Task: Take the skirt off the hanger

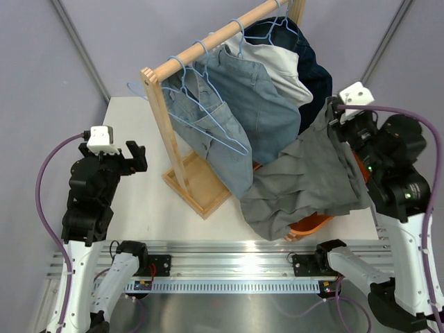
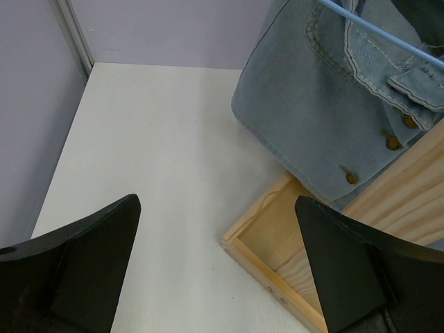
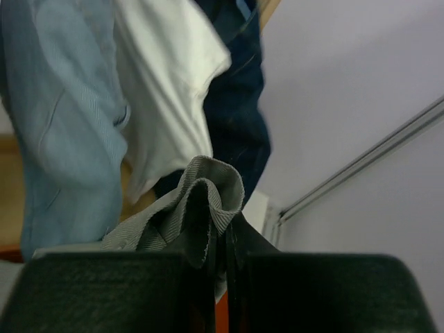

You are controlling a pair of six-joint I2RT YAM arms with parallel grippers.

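Observation:
I need to lower the skirt point(image 1: 305, 180) with my right gripper next, down and to the left in the top view, and let go of it inside the orange bin point(image 1: 310, 223), which lies that way.
The grey pleated skirt point(image 1: 305, 180) hangs in a crumpled bunch at the right of the rack, its lower folds resting near the table's front edge. My right gripper point(image 1: 336, 114) is shut on its upper edge. In the right wrist view a ribbed grey fold of the skirt point(image 3: 208, 191) sticks up between the closed jaws point(image 3: 225, 243). Several light-blue wire hangers hang on the rail, and one hanger point(image 1: 243, 147) lies against the denim. Whether any wire is still inside the skirt is hidden. My left gripper point(image 1: 137, 157) is open over bare table at the left point(image 2: 216, 201).
The wooden rack has a thick rail point(image 1: 215, 35) and a box base point(image 1: 201, 187) point(image 2: 277, 277). Blue denim garments point(image 1: 243, 118) point(image 2: 312, 104), a whitish garment point(image 1: 277, 69) and a dark navy one point(image 1: 316, 69) hang on it. Something orange point(image 1: 312, 223) shows under the skirt.

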